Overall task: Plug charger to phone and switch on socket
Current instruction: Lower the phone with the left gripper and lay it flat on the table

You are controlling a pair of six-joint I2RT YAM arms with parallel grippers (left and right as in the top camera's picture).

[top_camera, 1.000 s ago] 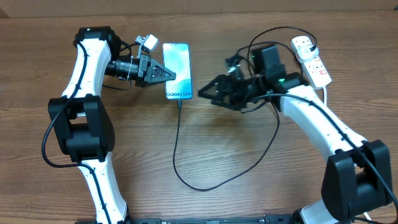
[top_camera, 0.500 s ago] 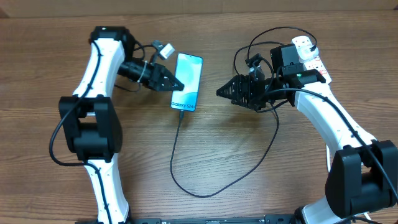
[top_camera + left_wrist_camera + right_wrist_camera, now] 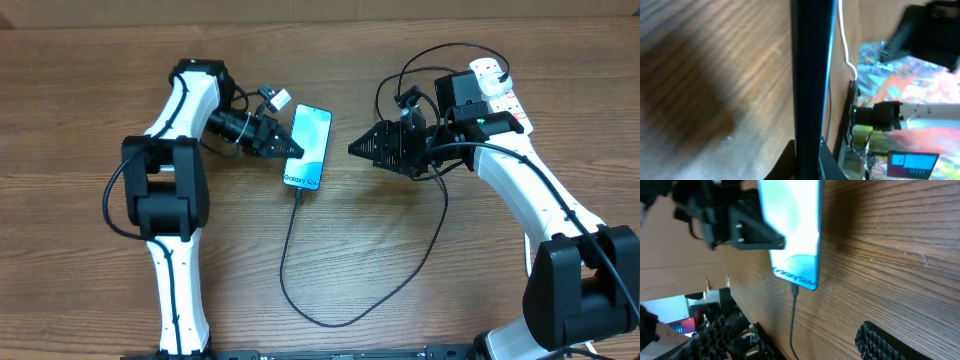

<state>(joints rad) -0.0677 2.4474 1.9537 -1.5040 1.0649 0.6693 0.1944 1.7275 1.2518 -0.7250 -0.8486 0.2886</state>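
The phone [image 3: 309, 148] already has the charger cable in its lower end, so next I will move my left gripper down to lay the phone onto the bare tabletop below and release it.
The phone [image 3: 309, 148], its screen lit blue, is tilted between the two arms. My left gripper [image 3: 287, 146] is shut on its left long edge. In the left wrist view the phone [image 3: 809, 75] shows edge-on as a dark bar between my jaws [image 3: 806, 152]. The charger cable [image 3: 284, 250] sits in the phone's lower end and loops over the table toward the socket [image 3: 507, 98] at the far right. My right gripper [image 3: 358, 150] stands open to the right of the phone, apart from it. The right wrist view shows the phone [image 3: 795, 230], the cable [image 3: 792, 322] and wide-apart fingers [image 3: 880, 342].
A white plug adapter [image 3: 486, 70] sits in the far end of the socket, with black cable arcing over it. My right arm [image 3: 520, 190] covers part of the strip. The wooden table [image 3: 380, 260] carries the cable loop in front.
My left gripper has carried the phone to the right and turned it more askew. The right gripper drew back to the right, then held still.
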